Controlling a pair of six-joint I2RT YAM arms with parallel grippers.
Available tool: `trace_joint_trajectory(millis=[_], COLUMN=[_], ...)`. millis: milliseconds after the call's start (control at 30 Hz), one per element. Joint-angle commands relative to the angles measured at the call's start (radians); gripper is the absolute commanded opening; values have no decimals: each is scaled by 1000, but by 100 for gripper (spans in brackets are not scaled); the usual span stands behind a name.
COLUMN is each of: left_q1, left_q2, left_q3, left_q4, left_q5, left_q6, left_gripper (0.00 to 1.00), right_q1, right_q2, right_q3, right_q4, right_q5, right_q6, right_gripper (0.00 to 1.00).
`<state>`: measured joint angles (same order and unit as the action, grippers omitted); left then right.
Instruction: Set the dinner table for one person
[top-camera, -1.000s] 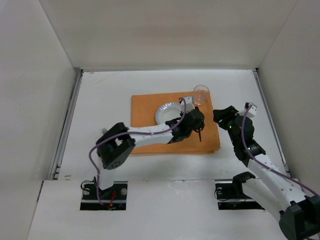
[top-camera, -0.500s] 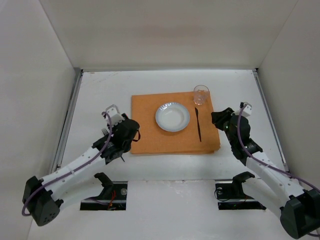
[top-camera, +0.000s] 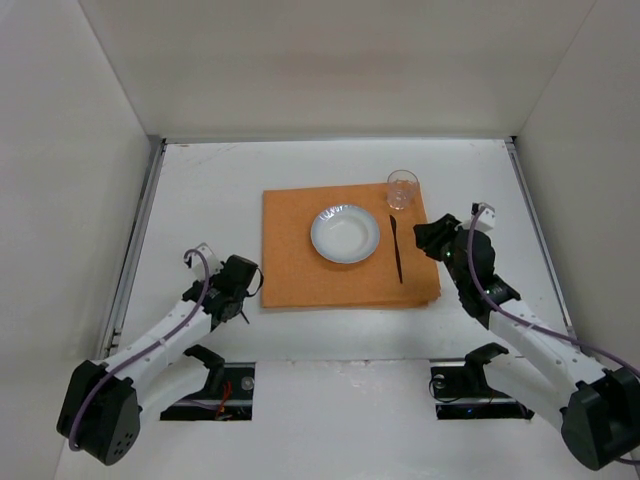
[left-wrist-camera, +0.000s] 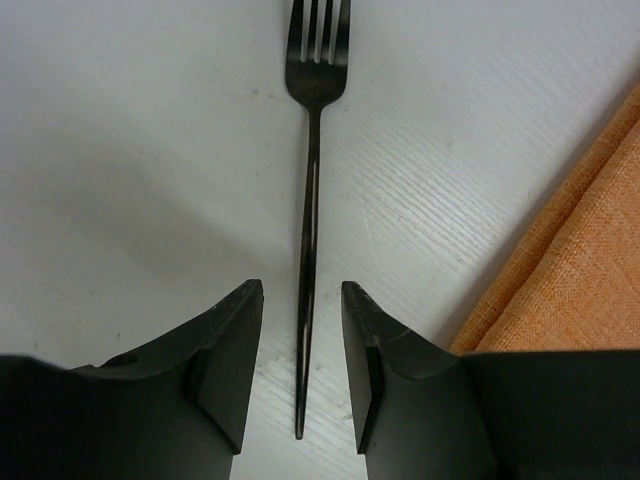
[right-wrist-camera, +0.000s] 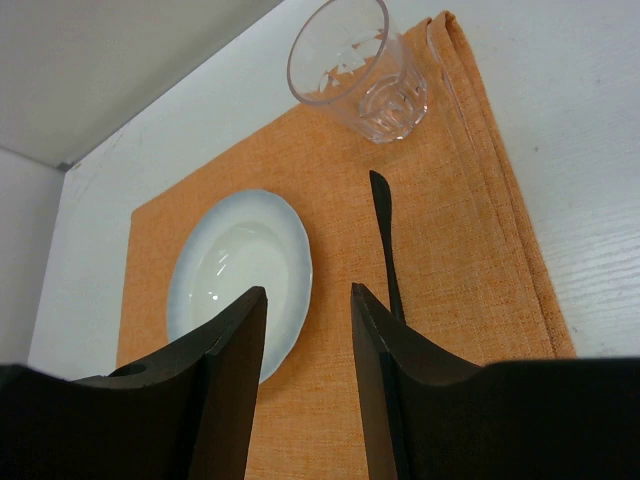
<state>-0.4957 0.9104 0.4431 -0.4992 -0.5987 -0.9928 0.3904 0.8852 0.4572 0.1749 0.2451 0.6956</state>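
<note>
I need to lower my left gripper onto the black fork's handle (left-wrist-camera: 308, 257) next and close it, because the handle lies flat below, between the gripper's open fingers.
The dinner table (top-camera: 210, 190) is a white walled tabletop. An orange placemat (top-camera: 300, 270) lies at its middle with a white plate (top-camera: 345, 233), a clear glass (top-camera: 402, 188) and a black knife (top-camera: 397, 250) right of the plate. My left gripper (top-camera: 240, 300) is low over the table, left of the placemat. In the left wrist view it (left-wrist-camera: 302, 290) is open, its fingers either side of the handle of a black fork (left-wrist-camera: 313, 150) lying flat. My right gripper (top-camera: 430, 238) is open and empty by the placemat's right edge, facing (right-wrist-camera: 308, 292) the plate (right-wrist-camera: 235, 265), knife (right-wrist-camera: 383, 220) and glass (right-wrist-camera: 360, 70).
White walls (top-camera: 80, 200) enclose the table on the left, back and right. The placemat's edge (left-wrist-camera: 590, 250) lies close on the right of the left fingers. The arm bases sit in slots (top-camera: 205, 385) at the near edge.
My left arm has swung from the knife's spot on the placemat, leftward and down to the fork. The knife stays on the placemat. My right gripper shifted slightly left.
</note>
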Motion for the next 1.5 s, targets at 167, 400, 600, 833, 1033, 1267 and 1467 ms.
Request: trace_joint_trajectory(millis=[167,400,600,833,1033,1267,1467], left_q1=[29,72,98,102,-55,-241,-251], left_q2=[102,159,196,-22,-29,299,510], left_q3=[-26,-44,-84,3,202,425,497], left_q4=[109,174,298,203,111,180,266], left_q5=[30,36,102,111,-18,-9,54], left_q6=[13,14,57,203,361,528,572], left_gripper=[30,26,11,0,0,1,2], right_q1=[24,24,26,26,26,28,28], right_q2=[12,1,3,4,23,14,21], right_q3=[29,26,26,23,31,24,26], right_q4=[72,72,72,72,72,72,72], right_q5=[-9,-7,-7,-7,-7,-4,-4], right_q6=[-18,-19,-21,-19,-21,-21,-21], right_gripper=[46,46,47,47,47,47,49])
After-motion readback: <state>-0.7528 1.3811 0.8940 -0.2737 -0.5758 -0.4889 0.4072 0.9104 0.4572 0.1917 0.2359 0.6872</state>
